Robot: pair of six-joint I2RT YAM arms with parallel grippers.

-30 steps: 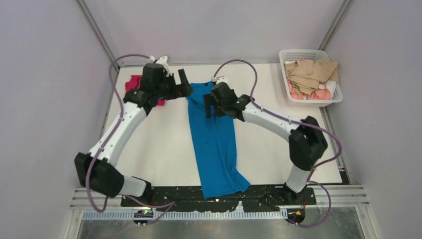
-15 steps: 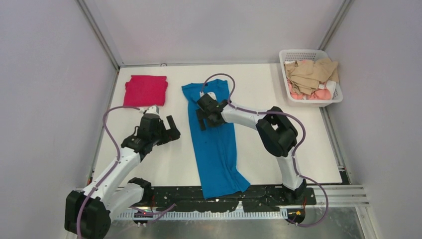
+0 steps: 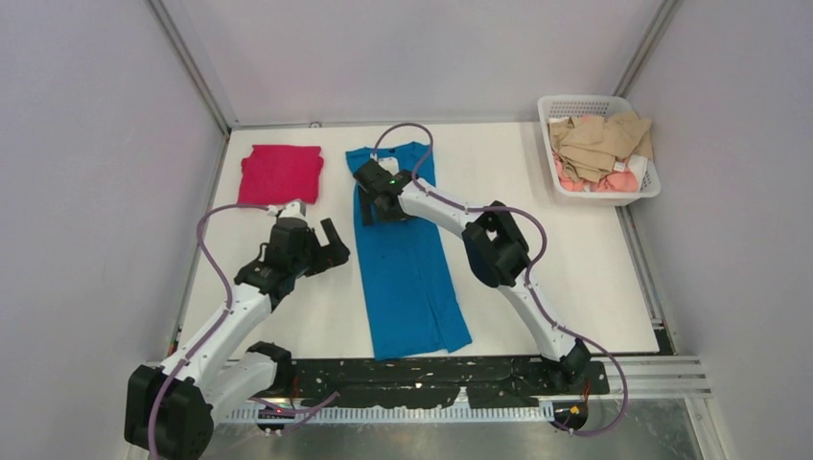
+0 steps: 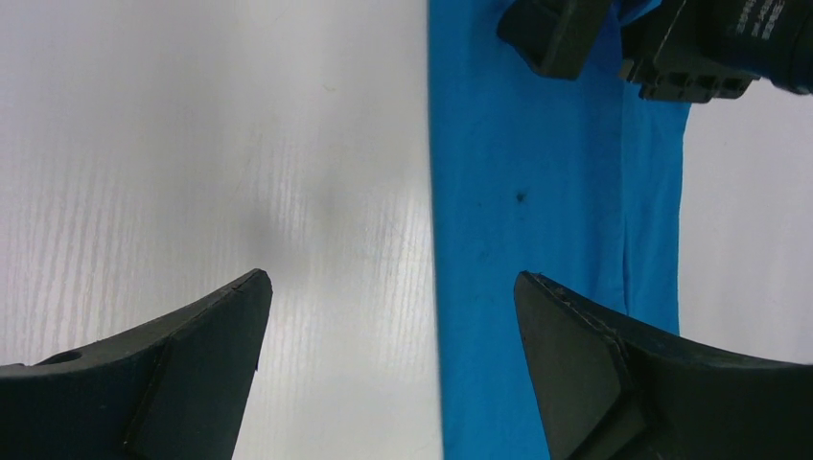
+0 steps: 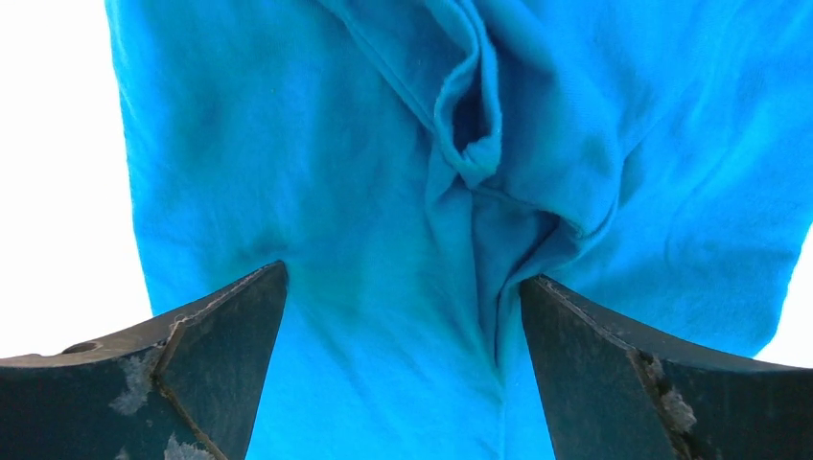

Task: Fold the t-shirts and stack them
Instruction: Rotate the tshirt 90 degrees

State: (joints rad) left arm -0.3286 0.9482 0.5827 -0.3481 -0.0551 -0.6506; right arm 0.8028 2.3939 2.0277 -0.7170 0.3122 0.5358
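Observation:
The blue t-shirt's closer near corner (image 3: 378, 355) lies below my left gripper, toward the black strip, so I will move back and down onto it next.
A bright blue t-shirt (image 3: 407, 259) lies as a long narrow strip down the middle of the table, from the back to the near edge. A magenta-red t-shirt (image 3: 280, 172) lies folded at the back left. My right gripper (image 3: 376, 206) presses, open, on the blue t-shirt's upper part (image 5: 403, 192), where the cloth is creased, and drags it along. My left gripper (image 3: 331, 247) stands open over bare table just left of the blue t-shirt's left edge (image 4: 537, 220), with the right gripper's fingers (image 4: 556, 34) seen beyond.
A white basket (image 3: 640, 190) holding beige and pink cloths stands at the back right corner. Grey walls close in the table (image 3: 575, 259) on three sides. A black strip with the arm bases runs along the near edge.
The left arm has drawn back from the red t-shirt toward the near left. The right gripper moved left over the blue t-shirt, and the whole shirt has shifted left and straightened.

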